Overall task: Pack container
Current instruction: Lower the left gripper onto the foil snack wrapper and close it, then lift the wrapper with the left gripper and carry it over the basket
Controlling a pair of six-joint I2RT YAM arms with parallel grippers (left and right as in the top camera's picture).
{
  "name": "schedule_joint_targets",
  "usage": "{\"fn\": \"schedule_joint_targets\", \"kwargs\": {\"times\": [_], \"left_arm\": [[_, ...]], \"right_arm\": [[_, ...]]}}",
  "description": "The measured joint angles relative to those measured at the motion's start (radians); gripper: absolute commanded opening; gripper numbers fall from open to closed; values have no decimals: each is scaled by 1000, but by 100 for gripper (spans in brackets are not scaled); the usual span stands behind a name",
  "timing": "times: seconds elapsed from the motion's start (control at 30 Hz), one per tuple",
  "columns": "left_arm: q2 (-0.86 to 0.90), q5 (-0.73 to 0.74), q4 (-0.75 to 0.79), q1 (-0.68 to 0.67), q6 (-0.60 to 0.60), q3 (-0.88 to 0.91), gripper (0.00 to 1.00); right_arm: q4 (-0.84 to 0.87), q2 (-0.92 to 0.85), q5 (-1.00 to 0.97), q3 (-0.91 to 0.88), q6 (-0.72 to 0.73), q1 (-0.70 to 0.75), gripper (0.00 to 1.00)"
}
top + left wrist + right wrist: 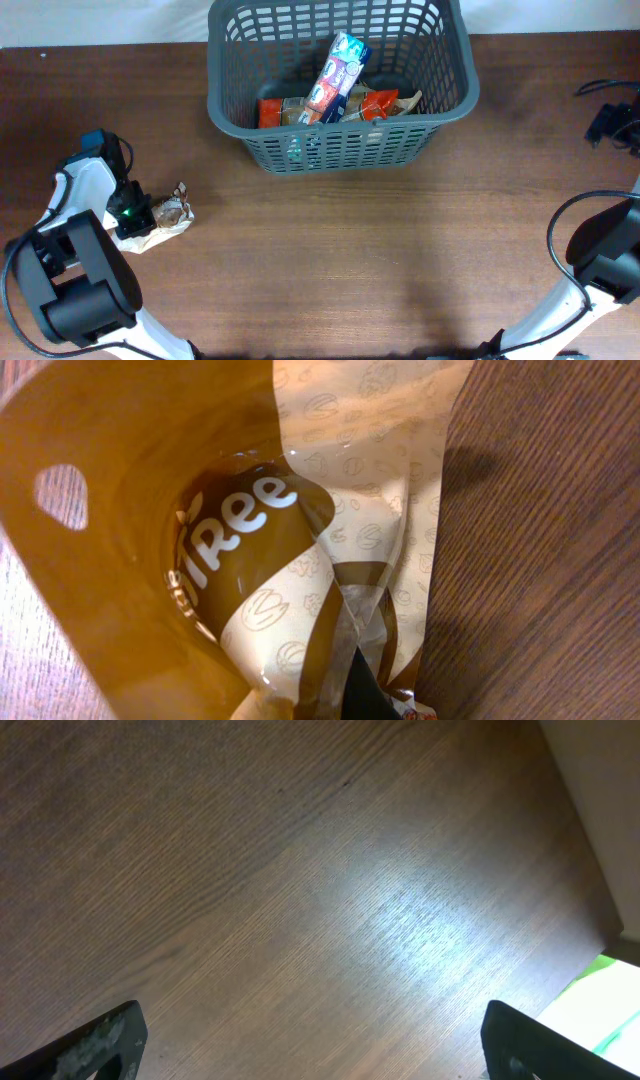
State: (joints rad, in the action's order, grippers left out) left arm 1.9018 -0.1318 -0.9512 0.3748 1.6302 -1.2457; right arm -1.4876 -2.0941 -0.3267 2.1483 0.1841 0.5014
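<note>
The basket (340, 140) has room in the gap beside the blue-and-white packet, so next I need to raise my left gripper, move it outward over that gap, lower it and release the snack packet.
The dark grey lattice basket (340, 140) stands at the back centre of the table. Inside it lie a blue-and-white packet (336, 76) and several red and orange packets (375, 103). A brown-and-cream snack packet (172, 212) lies on the table at the left. My left gripper (135, 214) is down on its left end. In the left wrist view the packet (260, 550) fills the left and middle of the frame, and one dark finger (362, 692) shows pressed into its folds. My right gripper (310, 1045) is open and empty over bare wood, at the table's right edge (612, 118).
The wooden table (380, 260) runs between the basket and the arms' bases. In the right wrist view the table's edge (590, 870) is close by. Cables hang by the right arm (570, 225).
</note>
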Motion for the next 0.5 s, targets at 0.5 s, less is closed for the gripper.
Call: {"fn": "schedule_joint_targets", "kwargs": {"times": [0.5], "left_arm": [[-20,-66,-3,0,-585,-276,2]], "right_arm": [[0,0,0,0,1,0,99]]}}
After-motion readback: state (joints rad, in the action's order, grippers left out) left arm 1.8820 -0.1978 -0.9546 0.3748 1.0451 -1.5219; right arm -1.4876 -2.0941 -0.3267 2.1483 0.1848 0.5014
